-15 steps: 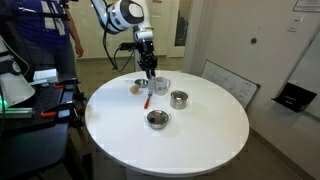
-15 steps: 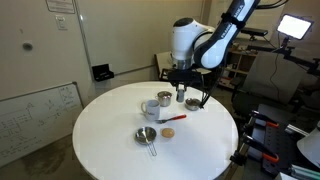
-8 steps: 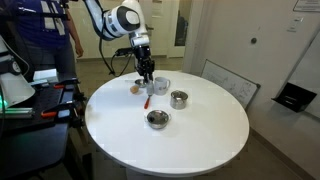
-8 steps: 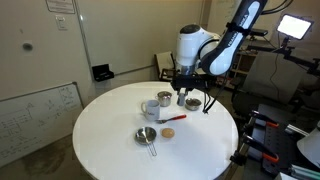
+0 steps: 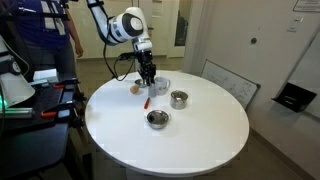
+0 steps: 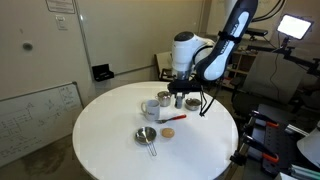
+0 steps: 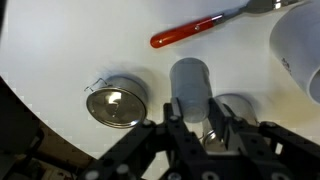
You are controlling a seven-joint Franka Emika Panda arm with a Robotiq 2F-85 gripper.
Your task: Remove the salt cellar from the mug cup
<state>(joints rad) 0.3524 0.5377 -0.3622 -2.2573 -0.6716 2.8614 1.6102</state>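
My gripper moves down to the bare table between the red-handled utensil and the steel bowls next, since the salt cellar hangs clear of the mug cup.
My gripper is shut on the salt cellar, a grey cylinder held upright between the fingers. It hangs low over the white table, between a shallow steel bowl and a deeper steel pot. The white mug cup stands apart at the right edge of the wrist view. In both exterior views the gripper is beside the mug, not over it. The cellar is still held clear of the table.
A red-handled utensil lies near the mug. A shiny steel pot and a steel bowl stand toward the middle of the round table. A person stands behind, and a whiteboard leans by the wall.
The gripper has come down toward the table with the salt cellar in it, beside the mug. Nothing else on the table has moved.
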